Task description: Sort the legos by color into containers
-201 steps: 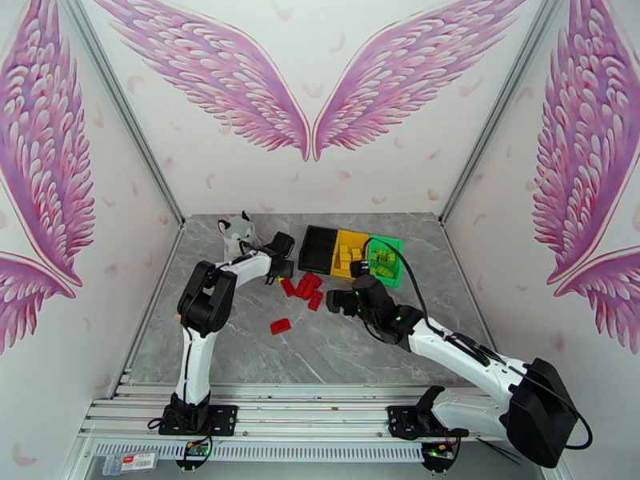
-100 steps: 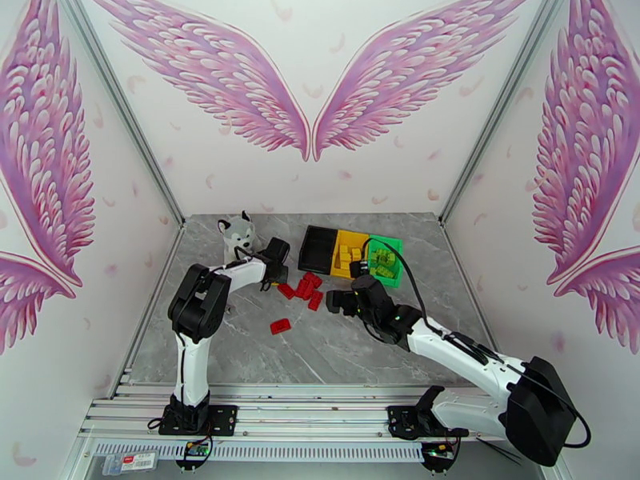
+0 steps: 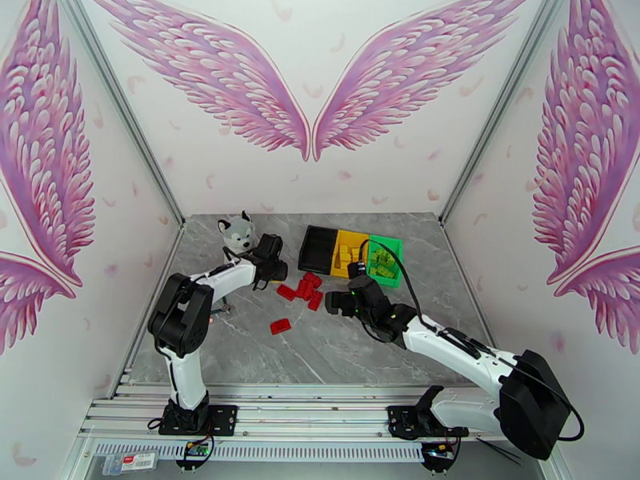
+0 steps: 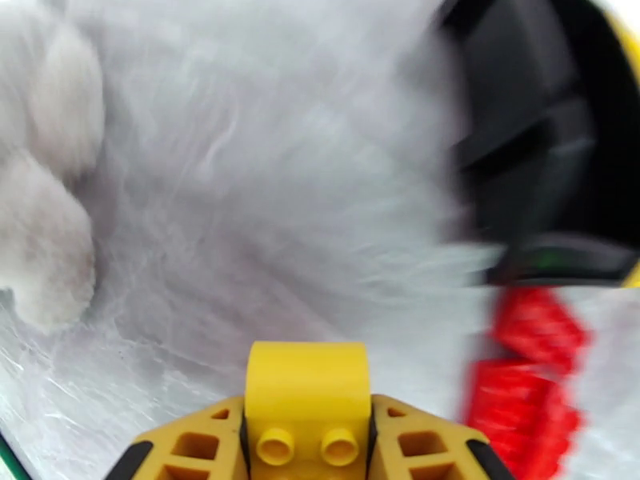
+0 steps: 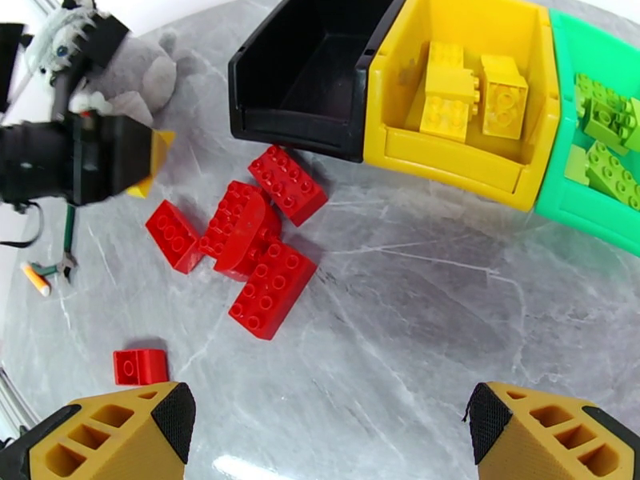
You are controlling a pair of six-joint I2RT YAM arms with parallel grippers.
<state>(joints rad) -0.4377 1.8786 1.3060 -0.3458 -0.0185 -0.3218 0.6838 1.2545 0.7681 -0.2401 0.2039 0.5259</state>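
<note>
The left gripper rises next and carries the small yellow lego across the black bin to release it over the yellow bin [image 5: 448, 158], where yellow legos lie.
My left gripper [image 4: 308, 432] is shut on a small yellow lego [image 4: 308, 379], low over the table next to the husky; in the top view the left gripper [image 3: 270, 262] is left of the black bin [image 3: 314, 262]. A cluster of red legos [image 5: 254, 234] lies in front of the black bin [image 5: 296, 126], with one red lego [image 5: 140, 366] apart nearer me. The yellow bin [image 5: 448, 158] holds yellow legos [image 5: 464, 90] and the green bin [image 5: 576, 210] holds green legos [image 5: 608, 130]. Above bare table, right of the red cluster, my right gripper [image 5: 328, 422] is open and holds nothing.
A plush husky [image 3: 237, 232] sits at the back left, its paws [image 4: 40, 234] close to my left gripper. A small orange-tipped tool [image 5: 48, 274] lies on the table left of the red cluster. The marbled table [image 3: 360, 354] has free room in front.
My left arm's elbow has swung out to the left and its gripper has drifted slightly left toward the husky, still holding the yellow lego. The right gripper has edged slightly left.
</note>
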